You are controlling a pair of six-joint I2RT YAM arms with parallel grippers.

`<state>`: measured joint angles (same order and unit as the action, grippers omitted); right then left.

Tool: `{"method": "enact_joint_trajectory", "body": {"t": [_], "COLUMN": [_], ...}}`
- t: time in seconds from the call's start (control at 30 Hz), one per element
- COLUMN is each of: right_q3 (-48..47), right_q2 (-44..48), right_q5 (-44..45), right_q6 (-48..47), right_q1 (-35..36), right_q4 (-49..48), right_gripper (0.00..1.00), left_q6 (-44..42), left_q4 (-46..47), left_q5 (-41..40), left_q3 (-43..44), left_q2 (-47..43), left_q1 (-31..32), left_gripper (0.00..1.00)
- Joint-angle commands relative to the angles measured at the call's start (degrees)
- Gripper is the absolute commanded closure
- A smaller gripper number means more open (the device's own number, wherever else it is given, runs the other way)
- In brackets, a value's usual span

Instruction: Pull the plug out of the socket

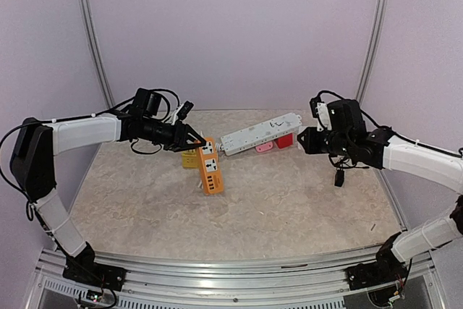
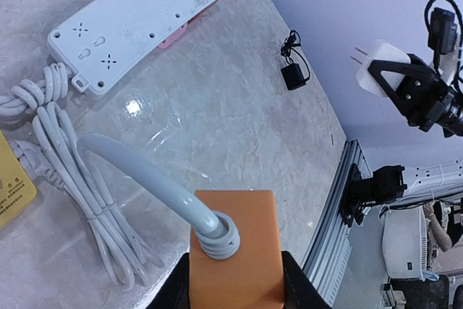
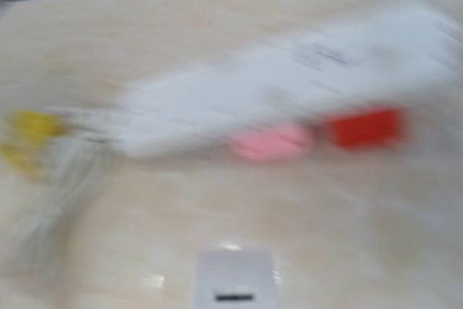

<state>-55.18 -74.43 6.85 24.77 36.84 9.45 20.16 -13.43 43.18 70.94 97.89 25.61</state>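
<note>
My right gripper should move down next toward the small black adapter, onto the bare table beside it, because the white plug is out of the orange socket strip.
My left gripper [image 1: 192,140] is shut on the cable end of an orange socket strip [image 1: 210,168] and holds it tilted, its far end down toward the table. In the left wrist view the black fingers [image 2: 177,291] clamp the strip's end [image 2: 235,244], where a grey-white cable [image 2: 137,171] comes out. My right gripper [image 1: 304,140] is shut on a white plug [image 2: 382,70] with bare prongs. It holds the plug in the air, well apart from the orange strip. The right wrist view is blurred, with the plug [image 3: 235,280] at the bottom centre.
A white power strip [image 1: 260,133] lies at the back centre with a pink piece [image 1: 265,147] and a red piece [image 1: 285,141] beside it. A bundled white cable [image 2: 65,171] lies near a yellow tag [image 1: 189,158]. A small black adapter [image 1: 338,177] is at the right.
</note>
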Motion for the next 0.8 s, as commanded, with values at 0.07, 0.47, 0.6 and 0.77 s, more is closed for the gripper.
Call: {"method": "enact_joint_trajectory", "body": {"t": [0.07,0.47,0.6,0.77], "right_q3": [5.5,4.48,2.76,3.07], "right_q2": [-0.36,-13.98,-18.12,-20.25], "right_q5": [-5.1,-16.53,-16.44,-16.54], "right_q6": [0.4,-1.37,-1.79,-0.83], "right_q1": [-10.6,-22.63,-23.31,-25.22], "right_q4": [0.45,-4.82,-4.29,-4.37], "right_gripper": [1.0,1.0,1.0,1.0], "left_q6": [-0.71,-1.53,-1.84,-2.21], "left_q4": [1.88,2.44,2.16,1.7], "left_q5": [1.53,1.3,0.75,0.34], "left_q3": [-1.62,-3.07,-3.06,-2.87], "left_q2": [-4.48,-4.11,-4.19,-3.8], "left_q1": [-2.31,-2.02,-1.19,-0.39], "left_gripper": [0.84,0.84,0.84,0.84]}}
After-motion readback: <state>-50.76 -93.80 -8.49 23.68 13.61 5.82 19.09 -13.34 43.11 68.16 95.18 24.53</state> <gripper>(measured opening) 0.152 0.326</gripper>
